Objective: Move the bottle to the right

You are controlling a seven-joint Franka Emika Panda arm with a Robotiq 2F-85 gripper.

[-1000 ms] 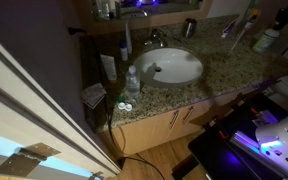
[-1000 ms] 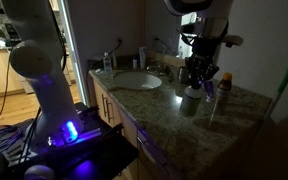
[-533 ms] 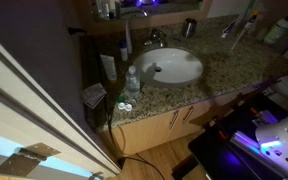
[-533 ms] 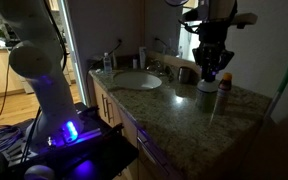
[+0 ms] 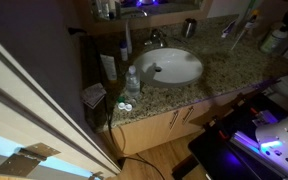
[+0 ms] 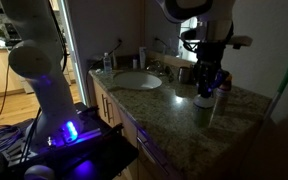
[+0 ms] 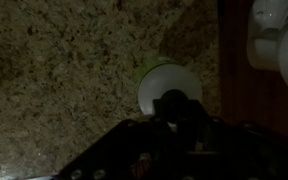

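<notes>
The stone surface of the granite counter is just below, so my gripper needs to go down slightly and open its fingers to let go of the bottle there.
The bottle [image 6: 204, 98], small, squat and pale, stands at or just above the granite counter [image 6: 174, 110], to the right of the sink. It also shows at the far right edge in an exterior view [image 5: 272, 42]. My gripper [image 6: 206, 82] comes down on it from above, and its fingers appear shut on the bottle's top. In the wrist view the bottle's round pale top [image 7: 164, 82] sits right at my dark fingers [image 7: 174, 112], which partly cover it; the view is very dim.
A white sink [image 5: 170, 66] with a faucet [image 5: 156, 38] sits mid-counter. A clear water bottle [image 5: 132, 80] stands at its left and a dark metal cup [image 5: 189, 27] behind. Another small bottle [image 6: 224, 82] stands close beside the gripper. A white object [image 7: 279, 40] lies nearby.
The gripper carried the bottle to the right along the counter, raised it, and has now come down again with it.
</notes>
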